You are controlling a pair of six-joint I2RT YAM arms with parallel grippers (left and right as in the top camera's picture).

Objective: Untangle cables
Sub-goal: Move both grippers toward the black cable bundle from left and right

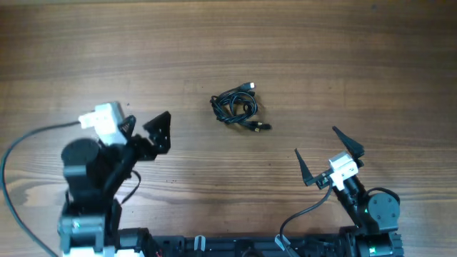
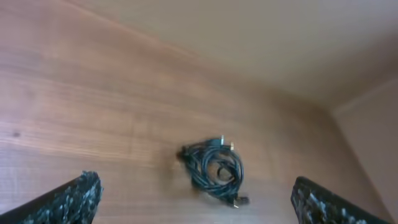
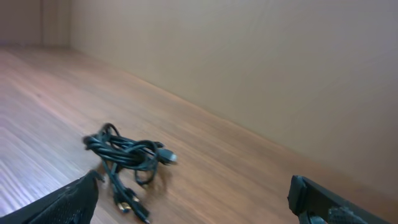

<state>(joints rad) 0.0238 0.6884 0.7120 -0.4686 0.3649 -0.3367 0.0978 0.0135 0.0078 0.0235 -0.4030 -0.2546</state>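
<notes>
My left gripper will go down and to the right in the overhead view next, onto the gathered edge of the cables closest to it, because that side of the cables faces its open fingers.
The cables (image 1: 238, 108) lie as one small knotted bundle of thin black cords on the wooden table (image 1: 300, 57), just beyond its middle, with a silver-tipped plug sticking out at the upper right. My left gripper (image 1: 146, 126) hovers to the bundle's left, open and holding nothing. My right gripper (image 1: 315, 141) is at the lower right of the bundle, also open and apart from it. In the left wrist view the cables (image 2: 214, 169) sit ahead between the spread fingers (image 2: 71, 199). Seen from the right wrist, the cables (image 3: 124, 155) lie near the left finger (image 3: 68, 202), not touching it.
Thicker black wires (image 1: 14, 153) run from the arms along the near edge. A beige wall (image 3: 249, 74) rises behind the table's far edge.
</notes>
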